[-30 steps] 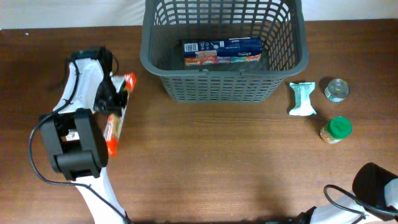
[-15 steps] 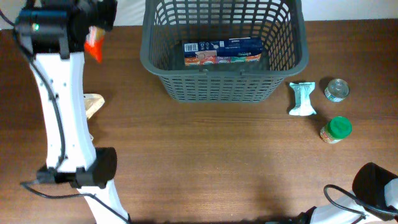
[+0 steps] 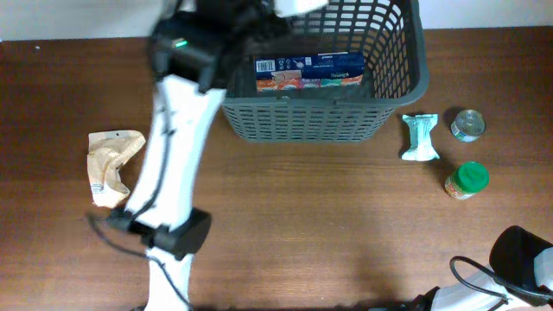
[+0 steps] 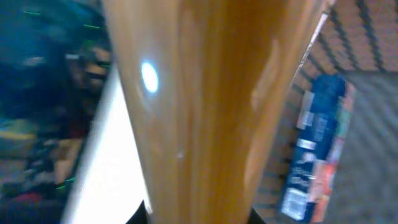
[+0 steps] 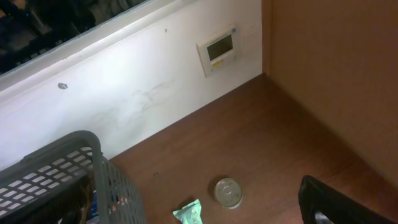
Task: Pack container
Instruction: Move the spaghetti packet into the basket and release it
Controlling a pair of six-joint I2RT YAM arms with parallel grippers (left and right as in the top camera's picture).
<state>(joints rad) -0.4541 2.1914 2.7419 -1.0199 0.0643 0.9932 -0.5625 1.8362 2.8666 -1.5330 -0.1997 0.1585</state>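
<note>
The left gripper should next move down toward the right in its wrist view and let go of the pack (image 4: 205, 106), because the container's bottom beside the blue box is there below it.
The dark grey slotted container (image 3: 346, 98) stands at the back of the table with a blue box (image 3: 308, 71) lying inside. My left arm reaches up over the container's left rim, and its gripper (image 3: 281, 9) sits blurred at the top edge. In the left wrist view the gripper (image 4: 199, 216) is shut on an orange-brown snack pack (image 4: 205, 106) that fills the frame, with the blue box (image 4: 314, 149) below it to the right. My right arm (image 3: 523, 259) rests at the front right corner. Part of its black and white arm and a cable show.
A crumpled tan bag (image 3: 112, 164) lies at the left. Right of the container lie a green-white packet (image 3: 421, 136), a tin can (image 3: 467, 124) and a green-lidded jar (image 3: 467, 180). The right wrist view shows the can (image 5: 227, 192), the packet (image 5: 189, 213) and the container's corner (image 5: 62, 162).
My left arm lifted the orange pack from the table's left side and swung right, over the container's left rim. The tan bag is now uncovered. The right arm has not moved.
</note>
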